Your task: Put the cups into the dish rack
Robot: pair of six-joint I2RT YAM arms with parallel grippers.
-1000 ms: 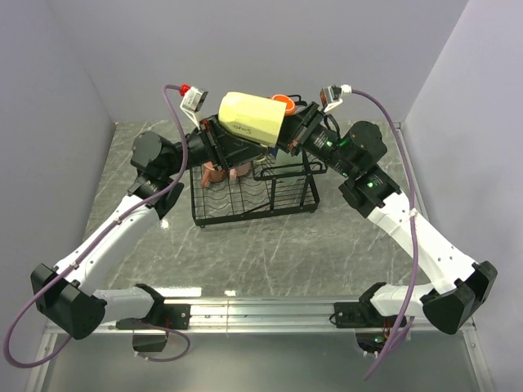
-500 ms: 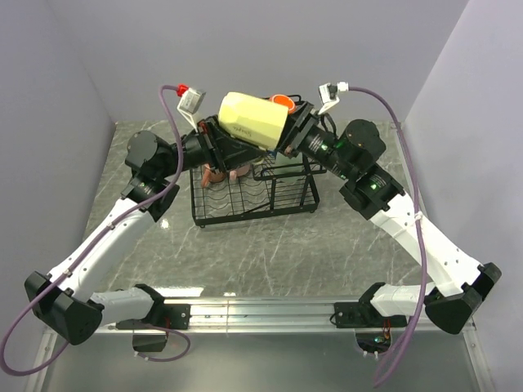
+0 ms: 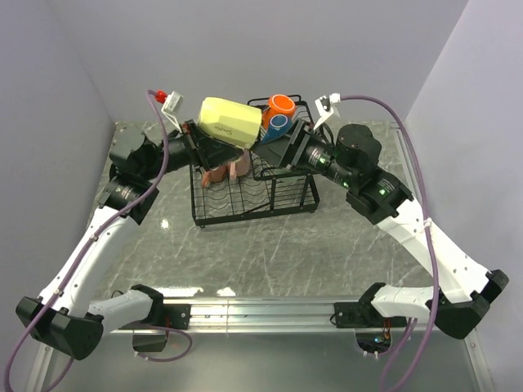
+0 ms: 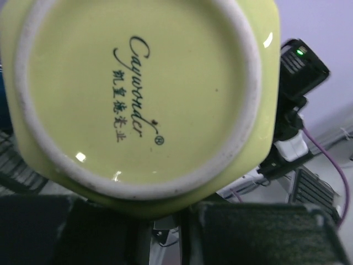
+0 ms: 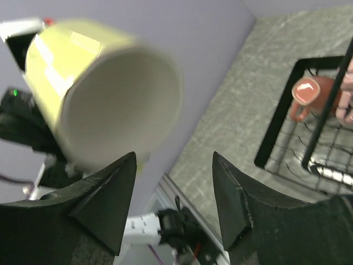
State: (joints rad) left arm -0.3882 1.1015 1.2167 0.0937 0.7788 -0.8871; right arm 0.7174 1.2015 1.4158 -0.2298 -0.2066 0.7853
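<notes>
The robot will lower its left gripper onto the near part of the lower tray (image 3: 248,194) beside the pink cups and tip the cup so its opening faces down, since the wires there are empty.
A yellow-green cup (image 3: 230,121) hangs on its side in the air above the black wire dish rack (image 3: 245,215). My left gripper (image 3: 212,149) is shut on it from below. In the left wrist view the cup's printed base (image 4: 138,94) fills the frame above the nearly closed fingers (image 4: 259,232). My right gripper (image 3: 275,150) stands open just right of the cup, apart from it. The cup's white mouth (image 5: 124,107) faces it above the spread fingertips (image 5: 124,171). An orange cup (image 3: 282,105) and a blue cup (image 3: 278,124) sit in the rack's upper basket. Two pink cups (image 3: 217,173) lie in the lower tray.
Grey walls close in the marble table (image 3: 327,245) on three sides. The rack stands at the back centre, with both forearms reaching over it. Two pink cups show inside the rack's frame (image 5: 276,132) in the right wrist view. A metal rail (image 3: 261,309) runs along the near edge.
My right gripper has opened and let go of the yellow-green cup. The left arm has carried the cup to the left, uncovering the orange and blue cups behind it.
</notes>
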